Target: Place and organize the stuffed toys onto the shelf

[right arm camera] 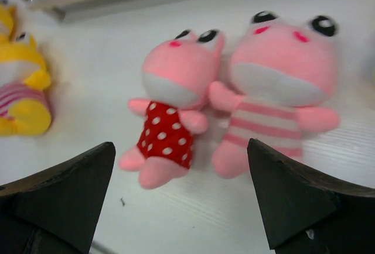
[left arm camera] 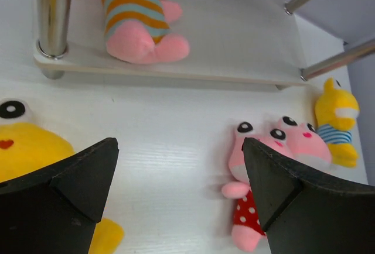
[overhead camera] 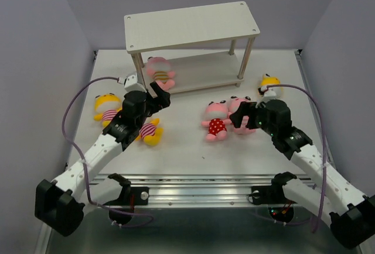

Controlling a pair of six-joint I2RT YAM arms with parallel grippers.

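Observation:
The red dotted pink toy's nearer leg (overhead camera: 221, 134) (right arm camera: 160, 172) juts clear, so I will bring my right gripper down and to the left in the top view onto it next.
The shelf (overhead camera: 192, 26) stands at the back centre. A pink toy with yellow stripes (overhead camera: 160, 71) sits on its lower board (left arm camera: 234, 43) and shows in the left wrist view (left arm camera: 137, 23). Two yellow pink-striped toys (overhead camera: 107, 106) (overhead camera: 149, 131) lie at the left. The red dotted pink toy (overhead camera: 215, 119) and the pink-striped pink toy (overhead camera: 239, 106) lie side by side in the middle. The yellow blue-striped toy (overhead camera: 269, 84) lies at the right. My left gripper (overhead camera: 159, 99) is open and empty in front of the shelf. My right gripper (overhead camera: 243, 119) is open and empty, just above the two pink toys (right arm camera: 173, 107) (right arm camera: 275, 102).
The shelf's thin metal legs (left arm camera: 53, 14) stand at the corners of the lower board. Grey walls close in the table on the left, right and back. A metal rail (overhead camera: 193, 184) runs along the near edge by the arm bases.

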